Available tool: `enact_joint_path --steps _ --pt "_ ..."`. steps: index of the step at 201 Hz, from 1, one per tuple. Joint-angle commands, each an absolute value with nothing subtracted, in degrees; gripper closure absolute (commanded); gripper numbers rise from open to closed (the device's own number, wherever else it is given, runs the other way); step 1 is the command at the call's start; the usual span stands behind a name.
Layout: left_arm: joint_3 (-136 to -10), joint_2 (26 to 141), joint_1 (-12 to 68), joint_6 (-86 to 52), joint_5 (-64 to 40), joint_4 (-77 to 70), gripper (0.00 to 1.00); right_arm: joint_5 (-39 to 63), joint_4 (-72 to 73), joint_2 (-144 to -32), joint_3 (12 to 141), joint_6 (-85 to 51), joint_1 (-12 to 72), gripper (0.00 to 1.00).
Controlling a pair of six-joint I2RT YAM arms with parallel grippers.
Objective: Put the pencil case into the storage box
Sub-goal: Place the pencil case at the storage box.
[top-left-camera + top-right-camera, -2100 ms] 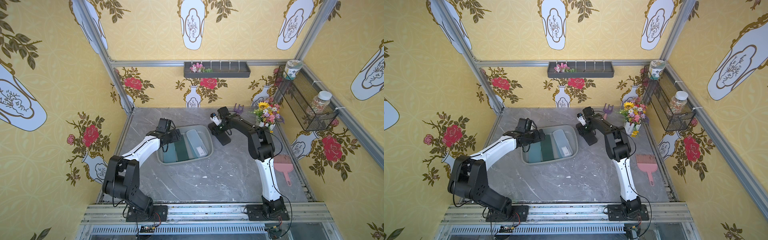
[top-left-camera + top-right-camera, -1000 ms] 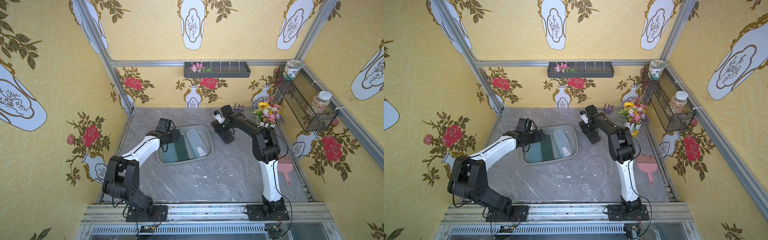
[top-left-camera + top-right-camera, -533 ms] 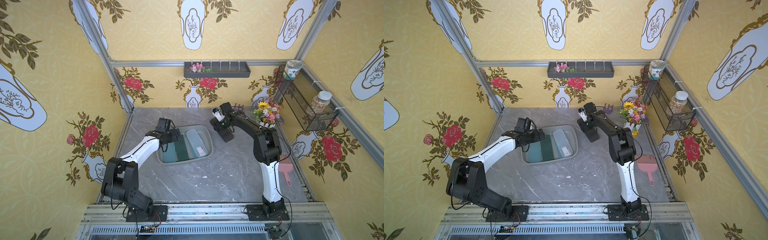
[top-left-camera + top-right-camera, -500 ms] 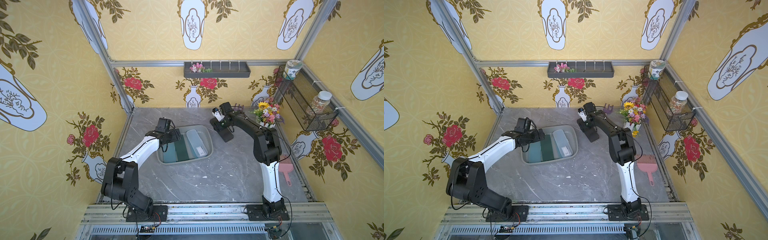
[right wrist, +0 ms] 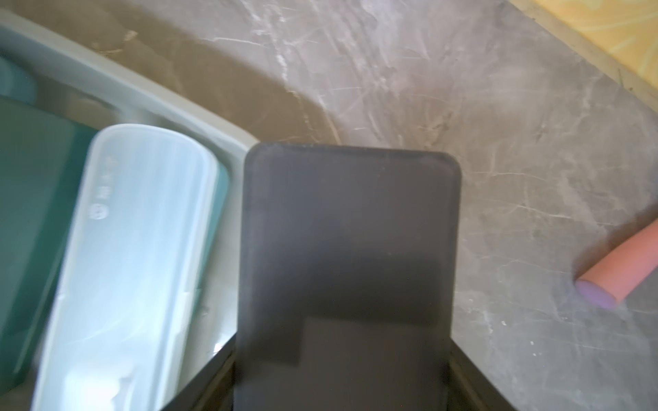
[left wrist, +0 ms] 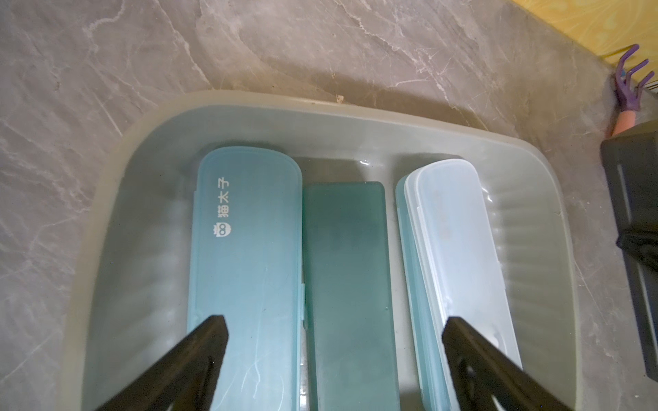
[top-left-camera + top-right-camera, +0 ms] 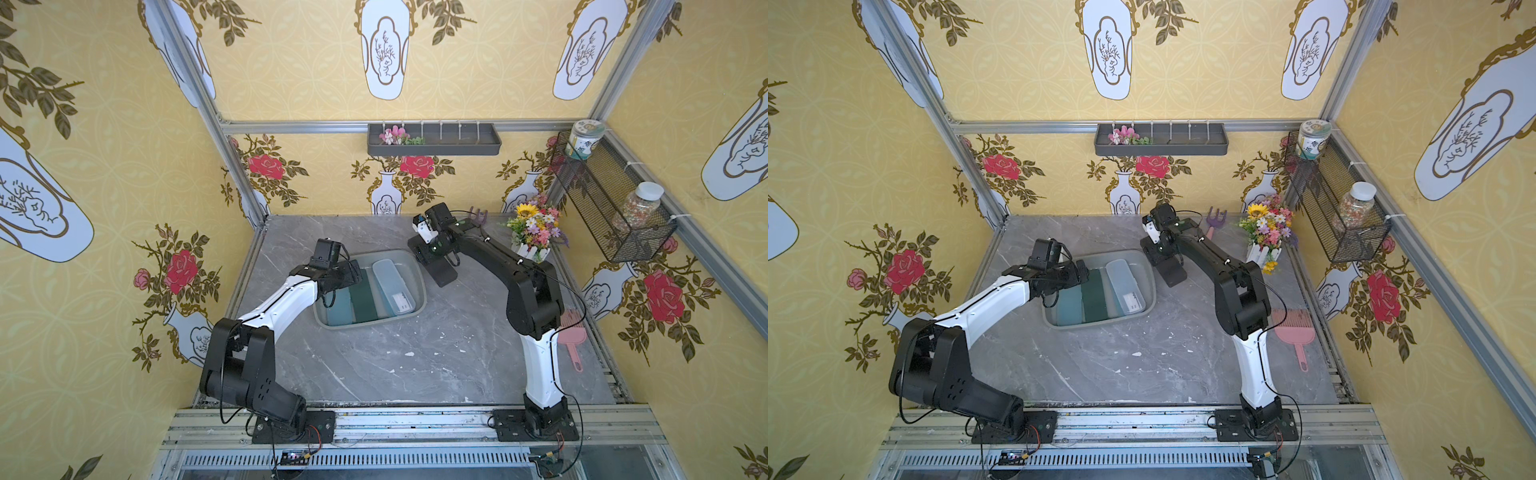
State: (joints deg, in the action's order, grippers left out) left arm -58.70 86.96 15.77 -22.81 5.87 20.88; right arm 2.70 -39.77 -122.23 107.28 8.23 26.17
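The dark green case (image 7: 365, 301) lies flat below and past the pale frosted one. My right gripper will next carry the pencil case (image 7: 441, 271) across, lower it there and let it go.
The storage box (image 7: 374, 325) (image 7: 1100, 323) is a grey-green tub in the middle of the marble table. Lying side by side in it are a light blue case (image 6: 245, 249), a dark green one (image 6: 345, 270) and a pale frosted one (image 6: 459, 249) (image 5: 135, 249). My right gripper (image 5: 341, 356) (image 7: 432, 249) is shut on a black pencil case (image 5: 349, 231) (image 7: 441, 271) (image 7: 1172, 271). The case is tilted, and its far end is at the box's right rim (image 5: 178, 106). My left gripper (image 6: 333, 327) (image 7: 351, 271) hangs open over the box's left end, holding nothing.
A purple hand rake with a pink handle (image 7: 478, 216) (image 5: 619, 270) lies behind the right arm. A flower pot (image 7: 534, 230) stands at the back right, and a pink comb (image 7: 571, 332) lies by the right wall. A wire basket (image 7: 615, 208) and a shelf tray (image 7: 434, 139) hang on the walls.
My right gripper has moved up and a little to the side, with the black pencil case in it. The left arm has stayed where it was.
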Motion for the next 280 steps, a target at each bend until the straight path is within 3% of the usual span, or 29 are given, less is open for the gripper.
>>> enact_joint_path --steps 1,196,280 --pt "-58.36 86.32 15.79 -24.4 6.57 20.27 0.0 1.6 -40.17 -120.83 107.78 4.07 27.64 0.31" --pt "-56.74 84.23 15.12 -25.64 8.55 22.17 0.0 -5.55 -39.14 -133.47 119.44 -14.2 46.05 0.32" --pt "-54.89 82.74 14.06 -28.32 11.26 21.47 0.0 -7.21 -37.05 -137.74 120.98 -19.8 49.47 0.32"
